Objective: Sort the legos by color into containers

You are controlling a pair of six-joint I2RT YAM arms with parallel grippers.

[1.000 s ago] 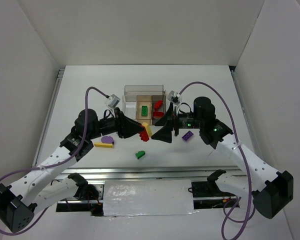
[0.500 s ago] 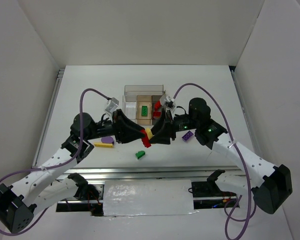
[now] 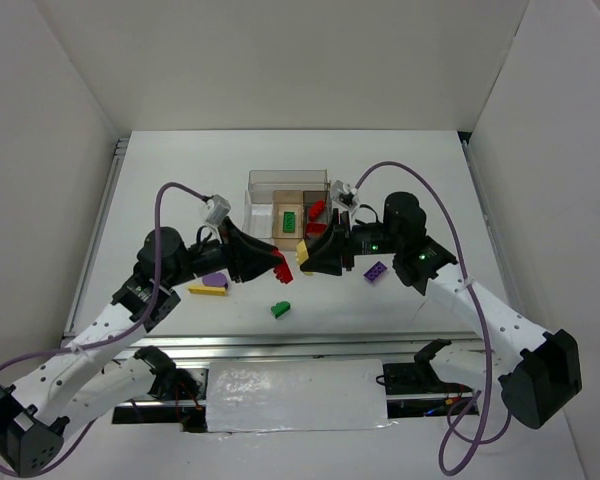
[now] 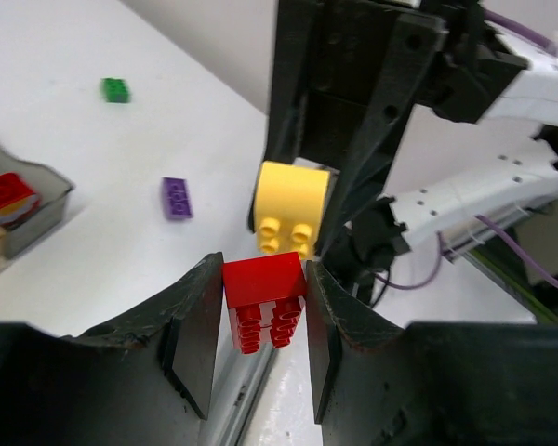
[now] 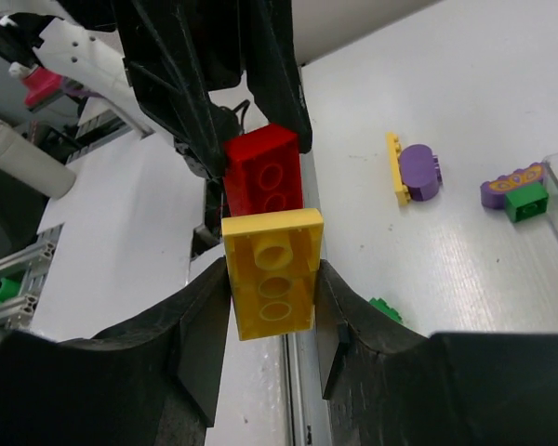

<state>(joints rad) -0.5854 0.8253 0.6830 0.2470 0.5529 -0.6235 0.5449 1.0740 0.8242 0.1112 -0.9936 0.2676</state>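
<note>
My left gripper holds a brick whose color matches the red legos in the bin, so next it will move outward, tilt down over that bin and release the brick there.
My left gripper [image 3: 278,268] is shut on a red lego brick [image 4: 265,297], its flat sides pinched between both fingers. My right gripper [image 3: 305,252] is shut on a yellow lego brick [image 5: 272,274], hollow underside toward its camera. The two grippers face each other above the table, just in front of the containers [image 3: 288,205]. The yellow brick [image 4: 291,209] has its studs pointing at the red one [image 5: 265,172]; they do not touch. A green lego [image 3: 291,220] lies in one bin and red legos [image 3: 316,214] in the bin beside it.
Loose on the table: a yellow plate with a purple rounded piece [image 3: 212,283], a green brick [image 3: 280,309] and a purple brick [image 3: 375,271]. The right wrist view also shows a purple-and-green piece [image 5: 516,193]. White walls enclose the table on three sides.
The right gripper, open a second ago, has shut on the yellow brick. Red and yellow, then together in the left gripper, now sit in separate grippers, slightly apart.
</note>
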